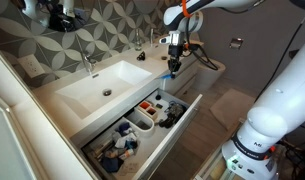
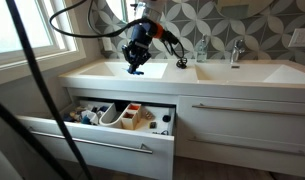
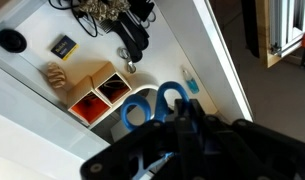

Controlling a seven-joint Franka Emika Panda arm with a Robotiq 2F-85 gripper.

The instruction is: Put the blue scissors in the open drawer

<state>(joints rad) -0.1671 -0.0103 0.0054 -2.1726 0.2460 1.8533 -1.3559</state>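
Observation:
My gripper should turn and lower the scissors (image 3: 152, 104) into the open drawer, then release them on the drawer's bare bottom (image 3: 96, 47) beside the small dark box, where there is space.
My gripper (image 1: 173, 68) hangs in the air above the open drawer (image 1: 182, 125), shut on the blue scissors (image 3: 152, 104). In the wrist view the two blue handle loops stick out beyond the black fingers, and the blades are hidden between them. The scissors show as a blue spot under the fingers in both exterior views (image 2: 135, 68). The wide white drawer (image 2: 97, 143) is pulled out below the sink counter and holds white rounded bins (image 1: 142, 121) and small toiletries. The wrist view looks down into it (image 3: 52, 75).
A white double sink counter (image 1: 97, 90) with faucets (image 2: 235, 50) runs along a patterned tile wall. A closed drawer front (image 2: 242, 115) sits beside the open one. The robot's white base (image 1: 257, 140) stands on a raised frame by the drawer.

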